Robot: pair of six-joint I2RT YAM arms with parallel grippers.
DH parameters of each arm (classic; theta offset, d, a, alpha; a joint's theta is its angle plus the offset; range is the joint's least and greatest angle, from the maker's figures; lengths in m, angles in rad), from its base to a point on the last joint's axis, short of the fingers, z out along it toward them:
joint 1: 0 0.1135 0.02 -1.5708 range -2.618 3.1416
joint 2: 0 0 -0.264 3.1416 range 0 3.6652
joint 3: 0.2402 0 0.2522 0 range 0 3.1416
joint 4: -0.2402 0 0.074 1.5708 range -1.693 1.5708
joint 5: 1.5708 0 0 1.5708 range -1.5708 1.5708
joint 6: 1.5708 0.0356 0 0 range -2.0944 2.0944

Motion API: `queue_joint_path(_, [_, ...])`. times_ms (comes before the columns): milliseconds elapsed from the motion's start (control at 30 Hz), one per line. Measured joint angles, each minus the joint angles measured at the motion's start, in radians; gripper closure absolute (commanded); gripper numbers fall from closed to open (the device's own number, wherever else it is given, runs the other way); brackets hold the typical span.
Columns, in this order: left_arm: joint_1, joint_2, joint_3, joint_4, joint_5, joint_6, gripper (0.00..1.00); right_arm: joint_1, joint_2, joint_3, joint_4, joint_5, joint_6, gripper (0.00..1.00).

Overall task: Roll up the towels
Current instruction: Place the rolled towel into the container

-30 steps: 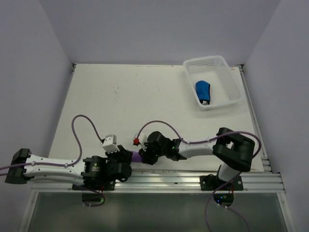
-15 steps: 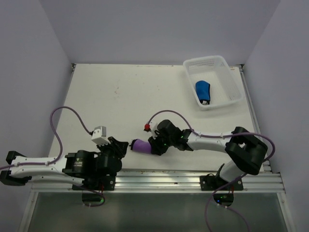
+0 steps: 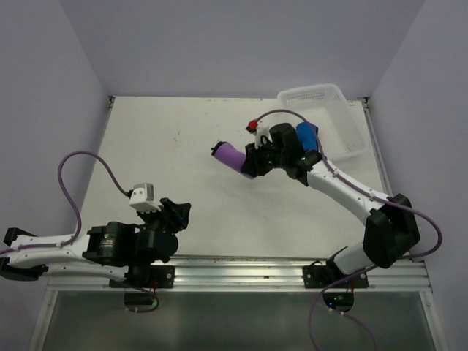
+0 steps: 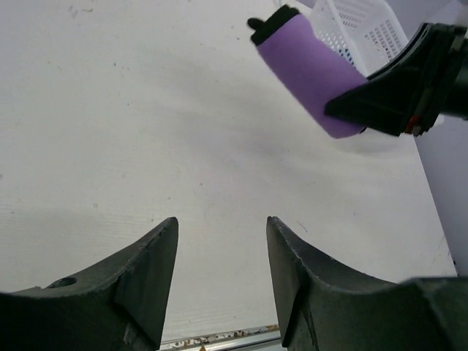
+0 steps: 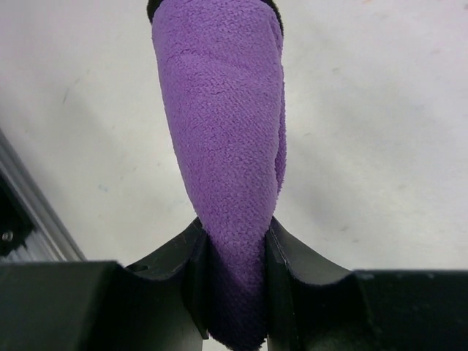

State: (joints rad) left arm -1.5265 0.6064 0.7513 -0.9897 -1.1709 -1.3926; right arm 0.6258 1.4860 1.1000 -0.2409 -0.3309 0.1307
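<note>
Next I should swing my right gripper over the basket [image 3: 336, 121] to its right in the top view and go down to release, since the blue towel lies there.
The purple towel [image 3: 232, 158] is rolled into a tight tube and hangs in the air above the middle of the table. My right gripper [image 3: 254, 162] is shut on one end of it; in the right wrist view the roll [image 5: 223, 139] stands up between the fingers [image 5: 289, 256]. From the left wrist view the same roll [image 4: 311, 73] shows far ahead at the upper right. The blue towel [image 3: 307, 136], also rolled, lies in the white basket [image 3: 336, 121], partly behind the right arm. My left gripper [image 3: 175, 212] is open near the table's front left, nothing between its fingers [image 4: 157, 256].
The white perforated basket stands at the table's back right corner. An aluminium rail [image 3: 241, 272] runs along the near edge by the arm bases. Purple cables loop over both arms. The table's left edge meets the wall.
My right gripper has lifted the purple roll away from the front edge, up and toward the back right. My left gripper has let go of it, drawn back left and opened.
</note>
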Motion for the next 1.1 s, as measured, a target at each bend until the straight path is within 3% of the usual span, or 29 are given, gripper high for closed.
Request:
queue_joint_path(300, [0.000,0.014,0.071,0.021,-0.082,0.208,0.28,-0.341,0.014,0.172,-0.074,0.046,-0.023,1.00])
queue_joint_path(533, [0.000,0.031,0.082,0.069,-0.149,0.335,0.23,-0.584,0.073,0.223,-0.097,0.108,-0.028,1.00])
queue_joint_path(1100, [0.000,0.100,0.068,0.148,-0.202,0.473,0.23,-0.616,0.247,0.196,-0.110,0.418,-0.002,1.00])
